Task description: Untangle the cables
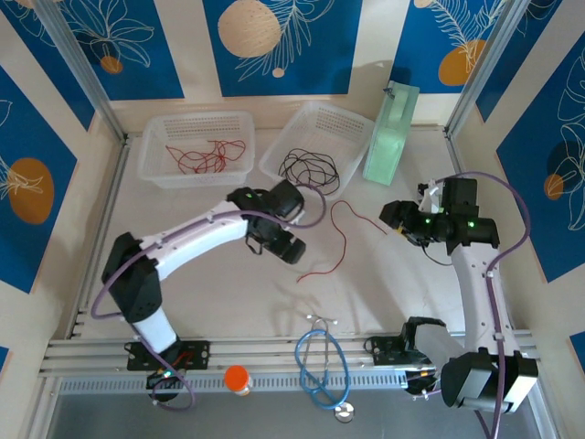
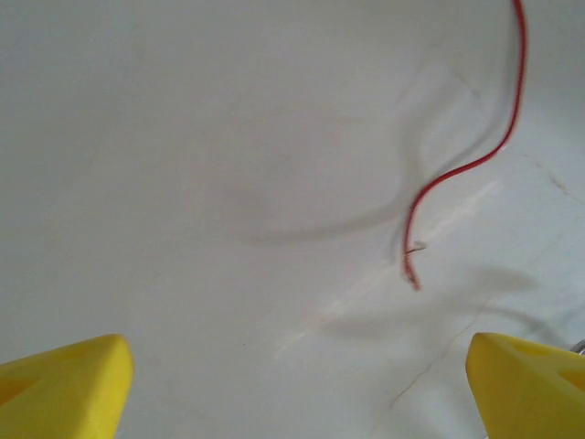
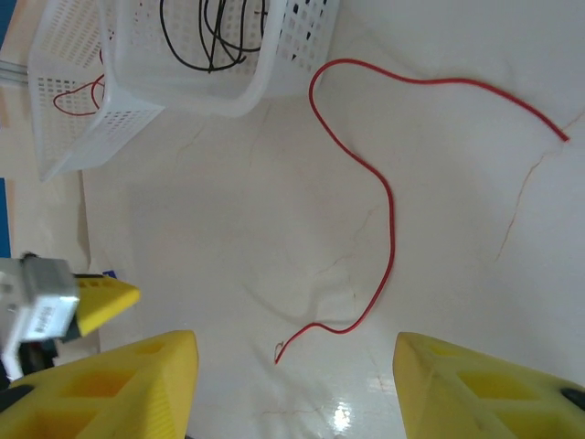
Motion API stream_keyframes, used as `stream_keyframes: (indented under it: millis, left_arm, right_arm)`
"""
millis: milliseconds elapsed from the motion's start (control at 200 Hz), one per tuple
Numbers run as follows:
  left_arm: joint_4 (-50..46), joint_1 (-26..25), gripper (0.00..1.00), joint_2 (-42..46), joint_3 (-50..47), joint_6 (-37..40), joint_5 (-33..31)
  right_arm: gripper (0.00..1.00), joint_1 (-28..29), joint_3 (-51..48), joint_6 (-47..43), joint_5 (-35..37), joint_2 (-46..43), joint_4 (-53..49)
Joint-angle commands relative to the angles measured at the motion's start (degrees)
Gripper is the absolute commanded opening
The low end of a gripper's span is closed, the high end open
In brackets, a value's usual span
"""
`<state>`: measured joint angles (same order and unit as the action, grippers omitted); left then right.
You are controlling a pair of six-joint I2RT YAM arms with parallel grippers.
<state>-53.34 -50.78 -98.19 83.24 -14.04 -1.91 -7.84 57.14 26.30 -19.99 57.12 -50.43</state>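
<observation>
I will move my open left gripper outward and down onto the thin red cable's bend [image 1: 335, 206] by the black cables' basket, since its fingers hover short of it.
One thin red cable [image 1: 340, 240] lies loose on the white table [image 1: 219, 283], snaking from the middle toward the right. More red cables [image 1: 203, 157] sit coiled in the left white basket [image 1: 151, 146], and black cables [image 1: 309, 169] in the right white basket [image 1: 352, 128]. My left gripper [image 1: 285, 245] hovers just left of the loose cable, open. In the left wrist view its gripper [image 2: 302, 389] is wide apart, and the cable's frayed end [image 2: 411, 267] lies ahead, untouched. My right gripper [image 1: 399, 215] hangs near the cable's right end; its gripper [image 3: 297, 384] is open above the red cable [image 3: 388, 229].
A blue stethoscope [image 1: 320, 366] lies over the front rail [image 1: 274, 352]. An orange-capped item [image 1: 237, 378] sits beside it. A pale green box [image 1: 391, 133] leans at the back right. In the right wrist view, a left finger [image 3: 102, 302] shows at the left.
</observation>
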Motion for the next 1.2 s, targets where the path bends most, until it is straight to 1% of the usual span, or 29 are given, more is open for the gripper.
stream_keyframes:
  millis: [0, 105, 155, 205, 270, 305, 360, 400, 510, 675, 785, 970, 1090, 1171, 1196]
  left_arm:
    - [6.7, -3.9, 0.93, -6.5, 5.0, -6.5, -1.0]
    - [12.4, -6.3, 0.94, -13.9, 11.2, -10.2, -3.9]
    - [14.5, -6.7, 0.92, -17.3, 14.4, -11.7, -4.8]
    - [15.7, -7.0, 0.9, -20.5, 17.4, -12.7, -7.5]
    - [16.5, -7.0, 0.88, -24.3, 21.1, -14.0, -10.6]
    - [16.6, -7.0, 0.86, -26.1, 23.0, -14.7, -13.0]
    - [16.2, -6.9, 0.85, -29.0, 26.0, -16.2, -16.0]
    - [16.1, -6.8, 0.83, -30.8, 27.8, -17.4, -18.1]
    - [15.8, -6.2, 0.77, -35.4, 31.6, -20.9, -21.1]
    - [16.3, -4.7, 0.69, -40.2, 34.9, -24.5, -21.0]
    - [14.8, -3.9, 0.68, -41.9, 37.5, -24.8, -21.7]
    - [15.6, -2.7, 0.62, -44.5, 39.0, -25.0, -17.4]
    - [16.1, -2.8, 0.51, -45.7, 38.9, -25.6, -15.9]
    - [15.9, -2.8, 0.4, -46.1, 38.7, -25.9, -15.5]
    - [15.9, -2.8, 0.35, -46.1, 38.5, -25.8, -15.5]
  right_arm:
    - [0.58, -1.7, 2.0, -2.0, -1.7, -0.3, -1.6]
    - [0.57, -3.2, 1.5, -1.2, -0.8, -0.8, -0.3]
    - [0.56, -3.7, 0.9, -0.8, -0.8, -1.1, 0.6]
    - [0.55, -4.2, 0.4, -0.4, -1.2, -1.4, 1.3]
    - [0.55, -4.4, -0.2, -0.1, -1.9, -1.7, 1.9]
    - [0.53, -4.4, -0.5, 0.0, -2.2, -2.0, 2.2]
    - [0.52, -4.4, -1.0, 0.2, -3.0, -2.2, 2.6]
    - [0.52, -4.4, -1.5, 0.5, -3.5, -2.7, 3.0]
    - [0.52, -4.4, -2.7, 1.2, -5.3, -4.1, 3.9]
    - [0.51, -4.3, -3.8, 1.3, -7.0, -5.4, 4.2]
    - [0.51, -4.1, -4.6, 1.3, -7.9, -5.8, 4.6]
    - [0.51, -3.9, -5.5, 1.2, -8.7, -6.0, 4.9]
    - [0.51, -3.8, -5.3, 1.4, -9.0, -7.0, 4.2]
    - [0.51, -3.8, -5.1, 1.4, -8.7, -8.0, 3.7]
    - [0.51, -3.8, -5.1, 1.4, -8.7, -8.2, 3.5]
